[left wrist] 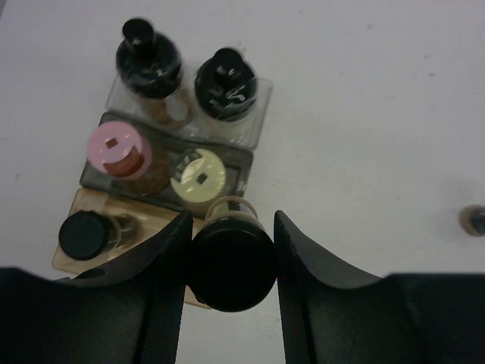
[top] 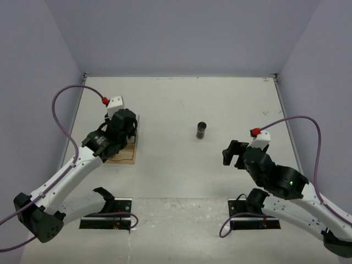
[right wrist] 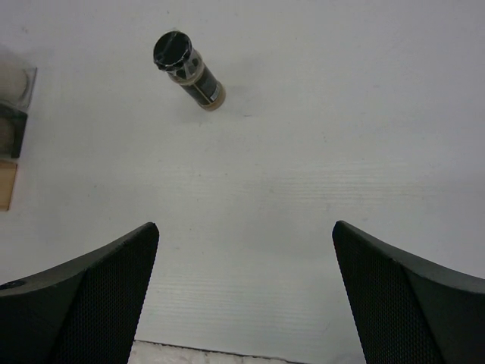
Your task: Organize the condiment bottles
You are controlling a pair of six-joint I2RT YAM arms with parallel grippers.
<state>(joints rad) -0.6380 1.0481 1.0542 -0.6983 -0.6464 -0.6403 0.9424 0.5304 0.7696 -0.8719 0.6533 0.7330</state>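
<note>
I need to bring the jar in my left gripper down next onto the tan front step [top: 122, 154] [left wrist: 155, 227], beside the black-capped jar there, and let it go, because that spot is empty.
My left gripper [left wrist: 232, 216] is shut on a black-capped jar [left wrist: 231, 265], holding it upright at the front right of the stepped rack [left wrist: 72, 208]. On the rack stand two black-capped jars [left wrist: 148, 64] at the back, a pink-lidded jar [left wrist: 119, 148] and a cream-yellow jar [left wrist: 199, 176] in the middle, and a black-capped jar [left wrist: 83, 235] at the front left. In the top view the left gripper [top: 122, 129] hides these jars. One more black-capped jar [top: 201, 130] stands alone mid-table, also in the right wrist view [right wrist: 189, 72]. My right gripper [right wrist: 246, 235] is open and empty, short of it.
The wooden rack [top: 124, 155] lies left of centre on the white table. Its edge shows at the left of the right wrist view [right wrist: 11, 114]. The right gripper [top: 234, 157] hovers right of centre. Purple cables arc over both arms. Walls close the table on three sides.
</note>
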